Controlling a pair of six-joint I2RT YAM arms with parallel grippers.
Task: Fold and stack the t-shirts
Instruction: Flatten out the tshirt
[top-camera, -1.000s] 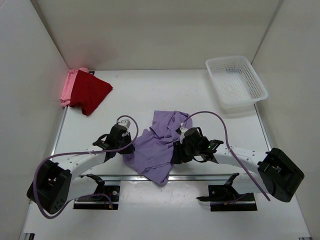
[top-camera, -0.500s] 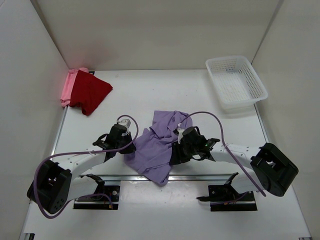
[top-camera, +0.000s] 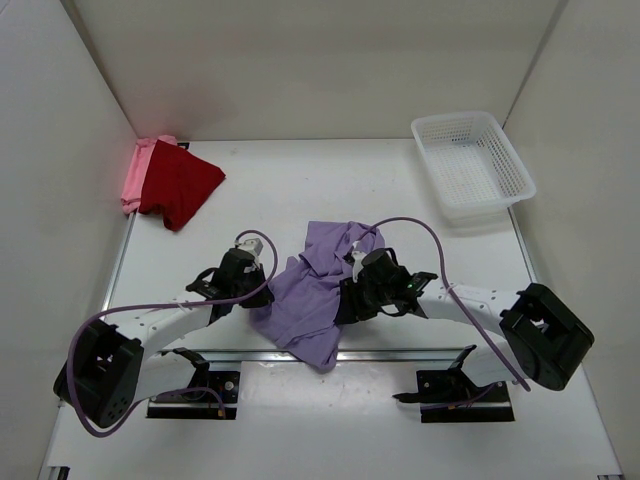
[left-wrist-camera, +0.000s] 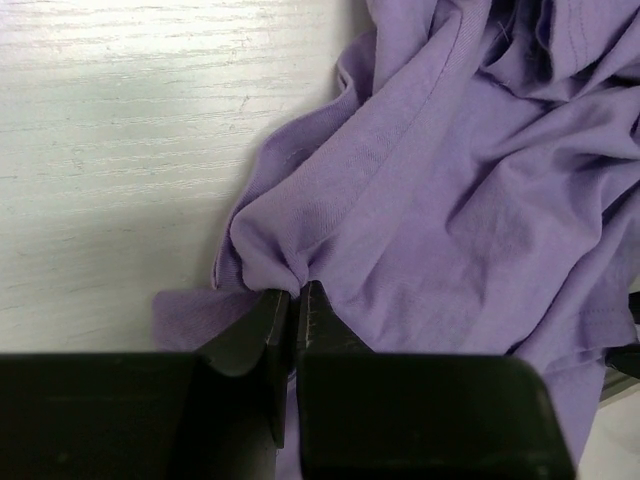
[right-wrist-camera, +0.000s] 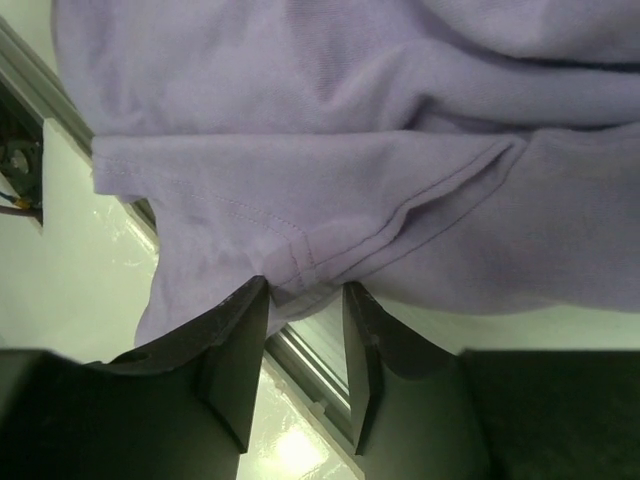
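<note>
My left gripper should next lift the crumpled lavender t-shirt (top-camera: 310, 290) up and carry it outward above the table (top-camera: 322, 190), together with my right gripper. Then it should let go while still high up, so that the t-shirt falls onto the tabletop.
A crumpled lavender t-shirt (top-camera: 310, 290) lies near the table's front edge, between both arms. My left gripper (top-camera: 254, 292) is at its left side. In the left wrist view the left gripper (left-wrist-camera: 293, 290) is shut on a small fold of the lavender t-shirt (left-wrist-camera: 450, 200). My right gripper (top-camera: 345, 302) is at the shirt's right side. Seen from the right wrist, the right gripper (right-wrist-camera: 305, 295) is open, with the stitched hem of the lavender t-shirt (right-wrist-camera: 300, 200) lying at its fingertips. A dark red t-shirt (top-camera: 182, 185) lies partly over a pink t-shirt (top-camera: 132, 180) at the back left.
A white mesh basket (top-camera: 471, 165) stands at the back right. The lavender shirt's lower corner hangs over the table's near edge, where a metal rail (right-wrist-camera: 305, 360) runs. White walls enclose the left, back and right sides.
My left gripper has closed on the fold of lavender fabric. My right arm has shifted a little to the left, closer against the shirt's hem.
</note>
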